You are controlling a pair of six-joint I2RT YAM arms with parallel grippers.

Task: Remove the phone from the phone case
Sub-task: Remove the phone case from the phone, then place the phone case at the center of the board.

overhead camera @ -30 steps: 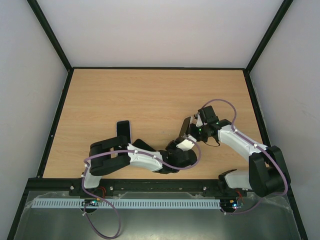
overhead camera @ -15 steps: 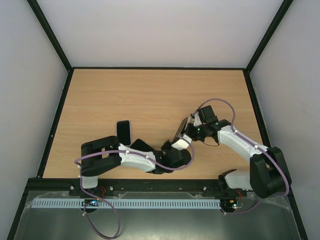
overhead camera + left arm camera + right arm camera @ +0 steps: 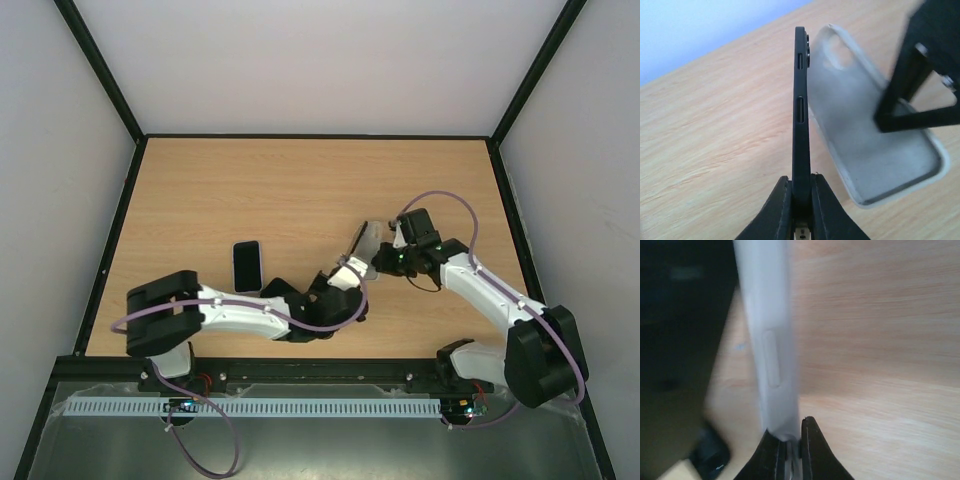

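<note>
My left gripper will next move down and outward to the bare tabletop beyond it and release the phone there, as a gap already parts it from the empty case.
The black phone (image 3: pixel 800 115) stands on edge, free of the case, and my left gripper (image 3: pixel 800 189) is shut on its lower end. Just to its right in the left wrist view, the pale lavender phone case (image 3: pixel 865 135) hangs empty with its hollow side showing. My right gripper (image 3: pixel 788 436) is shut on the case's (image 3: pixel 771 340) rim. From above, the case (image 3: pixel 368 238) sits tilted above mid-table between my left gripper (image 3: pixel 346 268) and my right gripper (image 3: pixel 384 256). A narrow gap separates the phone and the case.
Another black phone (image 3: pixel 246 265) lies flat on the wooden table (image 3: pixel 280 190), just beyond my left forearm. Black-framed white walls enclose the table on three sides. The left arm stretches low along the near edge.
My left gripper has shut on the phone and drawn it leftward out of the case. The left arm's elbow swung left. The right gripper kept hold of the case, which now shows pale.
</note>
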